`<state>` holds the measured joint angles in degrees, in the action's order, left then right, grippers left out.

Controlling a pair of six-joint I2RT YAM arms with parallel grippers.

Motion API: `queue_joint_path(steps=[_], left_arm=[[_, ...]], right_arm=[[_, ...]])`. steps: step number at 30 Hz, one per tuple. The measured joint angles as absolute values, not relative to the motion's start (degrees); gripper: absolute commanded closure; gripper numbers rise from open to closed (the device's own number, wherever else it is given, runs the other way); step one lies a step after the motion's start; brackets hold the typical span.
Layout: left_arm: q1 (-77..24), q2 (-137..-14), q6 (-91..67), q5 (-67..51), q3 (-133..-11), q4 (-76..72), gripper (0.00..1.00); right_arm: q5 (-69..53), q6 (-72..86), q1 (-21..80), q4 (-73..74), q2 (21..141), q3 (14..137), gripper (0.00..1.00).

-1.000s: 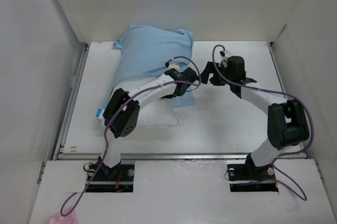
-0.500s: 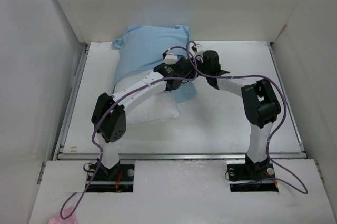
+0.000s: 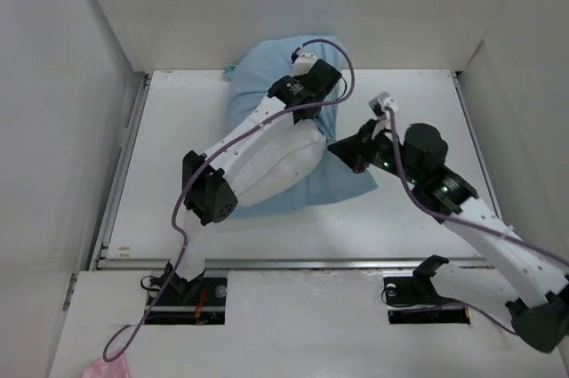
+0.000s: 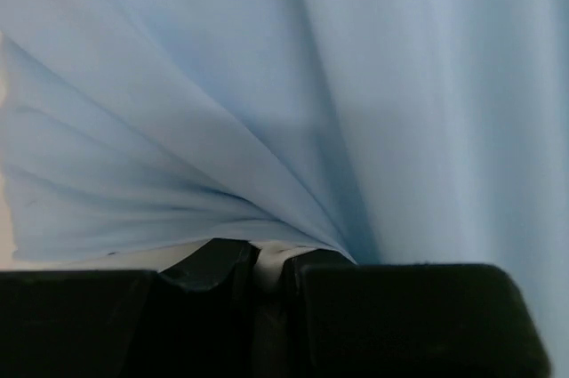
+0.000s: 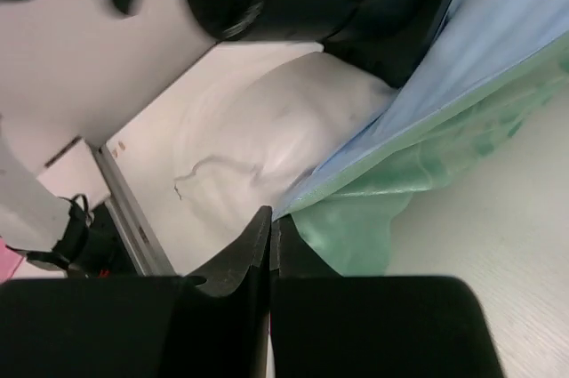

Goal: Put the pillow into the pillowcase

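Note:
The pillow's far end is inside the pillowcase. Next, my left gripper will move slightly to the right in the top view toward the pillowcase's held edge and let go of the fold of the pillow.
The white pillow [image 3: 271, 169] lies mid-table, its far end inside the light-blue pillowcase [image 3: 347, 178]. My left gripper [image 3: 311, 83] is at the far end of the pillow, against the case. In the left wrist view the left gripper [image 4: 269, 258] is shut on a fold of white pillow fabric, with the blue pillowcase [image 4: 267, 84] filling the view ahead. My right gripper [image 3: 342, 152] is shut on the pillowcase's open edge beside the pillow. The right wrist view shows the right gripper [image 5: 271, 222] pinching that edge [image 5: 373, 178], with the pillow [image 5: 267, 124] behind.
White walls close in the table [image 3: 418, 102] at the left, back and right. A metal rail [image 3: 293, 262] runs along the near edge. The left arm [image 3: 209, 196] lies across the pillow. A pink scrap [image 3: 105, 369] sits by the left base.
The right gripper shut on the pillowcase edge and drew back to the front right. The left arm pushed the pillow toward the back, and the case shifted right with it.

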<state>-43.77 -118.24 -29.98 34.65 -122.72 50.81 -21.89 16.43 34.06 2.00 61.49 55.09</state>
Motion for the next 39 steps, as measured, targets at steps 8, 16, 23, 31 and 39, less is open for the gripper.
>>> queue_joint_path(steps=[8,16,23,31,39], left_arm=[[-45.8,-123.9,-32.5,30.2,-128.8,49.4,1.0],[-45.3,-123.0,-31.9,27.5,-121.7,46.3,0.1],[-47.7,-107.1,-32.9,27.5,-100.6,41.5,0.0],[-46.0,-82.2,-37.8,28.4,-84.1,40.8,0.0],[-44.0,-76.4,-41.3,27.2,-72.3,39.0,0.0]], right_arm=[[-18.6,17.6,35.0,12.6,53.9,52.9,1.0],[-17.7,18.9,35.0,22.4,57.4,54.5,0.39],[-2.8,19.3,35.0,28.0,55.3,58.3,0.12],[8.8,16.6,35.0,29.0,61.5,66.3,0.12],[7.6,10.0,39.6,25.6,81.3,72.8,0.16]])
